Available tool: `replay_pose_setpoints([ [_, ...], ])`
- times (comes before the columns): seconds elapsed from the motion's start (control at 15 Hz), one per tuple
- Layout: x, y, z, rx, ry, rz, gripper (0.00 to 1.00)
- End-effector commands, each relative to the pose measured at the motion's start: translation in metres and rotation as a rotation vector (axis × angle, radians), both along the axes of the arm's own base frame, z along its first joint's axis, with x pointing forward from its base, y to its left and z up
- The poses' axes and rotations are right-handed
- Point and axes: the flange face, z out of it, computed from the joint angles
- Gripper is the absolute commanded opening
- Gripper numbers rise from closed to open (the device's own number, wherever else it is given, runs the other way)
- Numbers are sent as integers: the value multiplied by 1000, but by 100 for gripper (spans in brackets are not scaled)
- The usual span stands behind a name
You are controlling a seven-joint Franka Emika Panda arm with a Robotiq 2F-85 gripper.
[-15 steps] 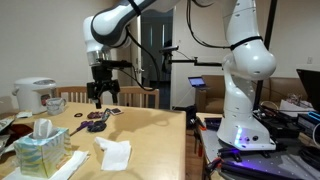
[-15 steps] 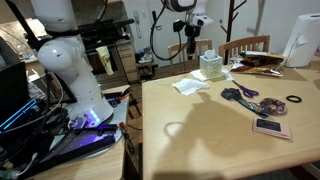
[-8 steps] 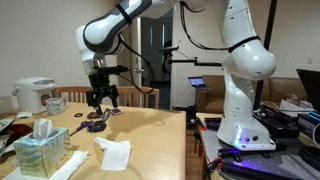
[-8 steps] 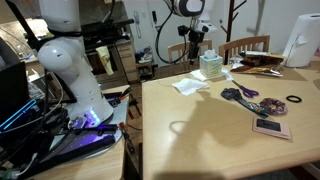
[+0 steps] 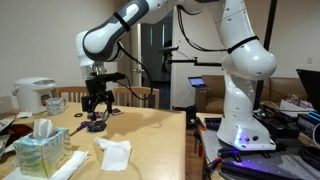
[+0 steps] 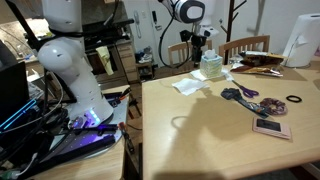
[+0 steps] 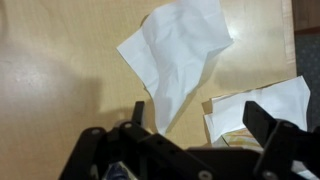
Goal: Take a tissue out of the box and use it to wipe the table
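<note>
My gripper moves down and back onto the creased middle of the crumpled white tissue [image 6: 189, 86] [image 7: 180, 50] next. The tissue lies on the table well below the open fingers.
The teal-green box [image 5: 38, 152] [image 6: 211, 67] stands near a corner of the light wooden table [image 5: 150, 140] [image 6: 200, 130], with a white tuft [image 5: 42, 128] sticking out of its top. A crumpled white tissue [image 5: 114, 153] [image 6: 189, 86] [image 7: 180, 50] lies flat on the table beside it. My gripper [image 5: 97, 101] [image 6: 207, 45] [image 7: 200, 125] hangs well above the table, open and empty. In the wrist view the tissue lies ahead of the dark fingers [image 7: 139, 113], and no finger touches it.
A flat folded white sheet [image 5: 68, 164] [image 7: 268, 103] lies next to the box. Purple-handled scissors [image 5: 95, 122] [image 6: 240, 94], a phone [image 6: 270, 128] and a black ring [image 6: 294, 100] rest on the table. A white rice cooker [image 5: 35, 93] and a mug [image 5: 56, 103] stand at the far end.
The gripper has moved a little lower, toward the table. Its jaws stayed open. Nothing on the table moved.
</note>
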Motion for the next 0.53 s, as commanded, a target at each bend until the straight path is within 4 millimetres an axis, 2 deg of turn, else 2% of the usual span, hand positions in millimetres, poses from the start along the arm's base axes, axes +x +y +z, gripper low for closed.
replay_pose_setpoints([
  [0.0,-13,2,-19,7,-32,1,100],
  [0.47,-20,26,-59,-22,-82,-21,100],
])
